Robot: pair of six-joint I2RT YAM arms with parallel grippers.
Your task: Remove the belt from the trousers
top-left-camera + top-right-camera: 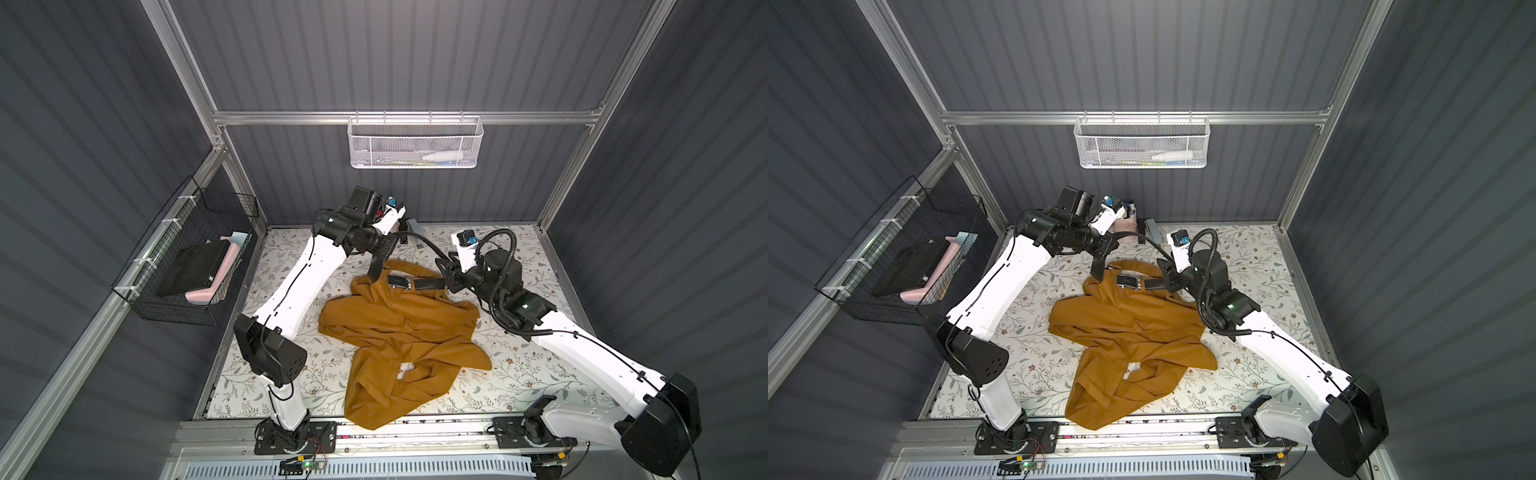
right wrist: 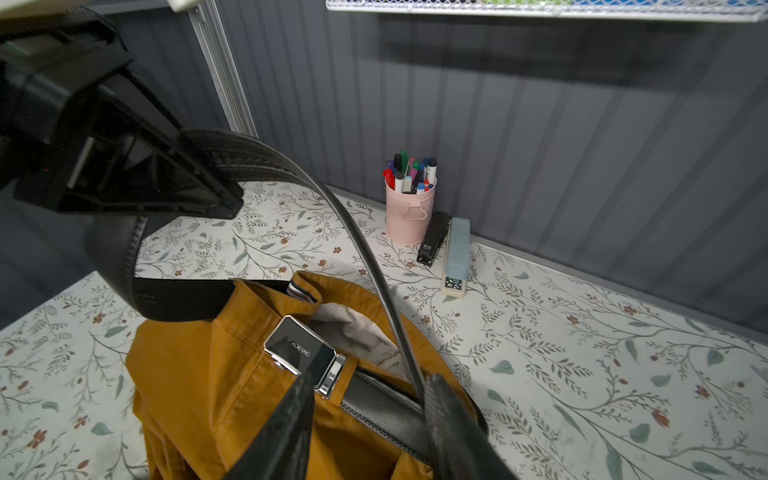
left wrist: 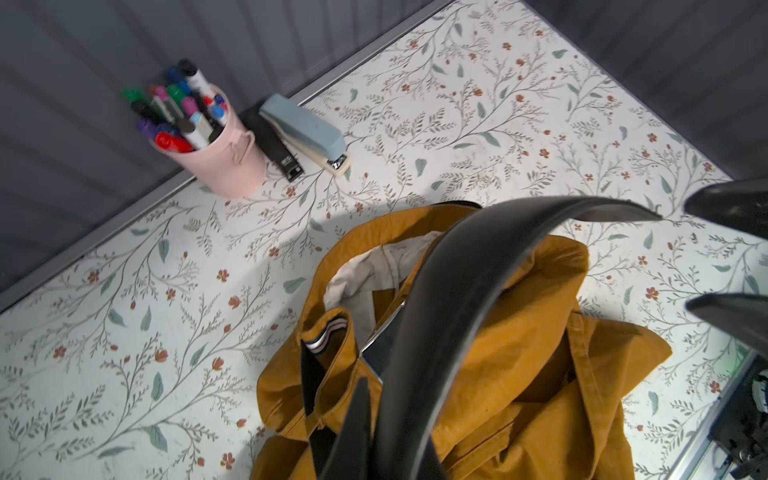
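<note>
The belt strap still runs through the waistband, so I will lower my left gripper toward the black basket's side, over the tabletop (image 1: 340,280) (image 3: 216,360) beside the waistband, and let go of the belt strap.
The mustard trousers (image 1: 399,332) lie crumpled mid-table, waistband toward the back wall. The black belt (image 2: 386,411) runs through the waistband, with its silver buckle (image 1: 400,281) on top of the cloth. My left gripper (image 3: 382,424) is shut on the belt strap a little above the waistband's left end (image 1: 374,269). From there the free tail (image 3: 540,216) arcs across to my right gripper. My right gripper (image 2: 370,407) stands open just right of the buckle (image 2: 305,353), its fingers (image 2: 453,428) either side of the strap, and the tail's edge meets one finger.
A pink cup of markers (image 3: 224,141) and two staplers (image 3: 307,129) stand at the back wall. A white mesh basket (image 1: 415,143) hangs on the back wall and a black wire basket (image 1: 195,266) on the left wall. One trouser leg (image 1: 374,411) drapes over the front edge.
</note>
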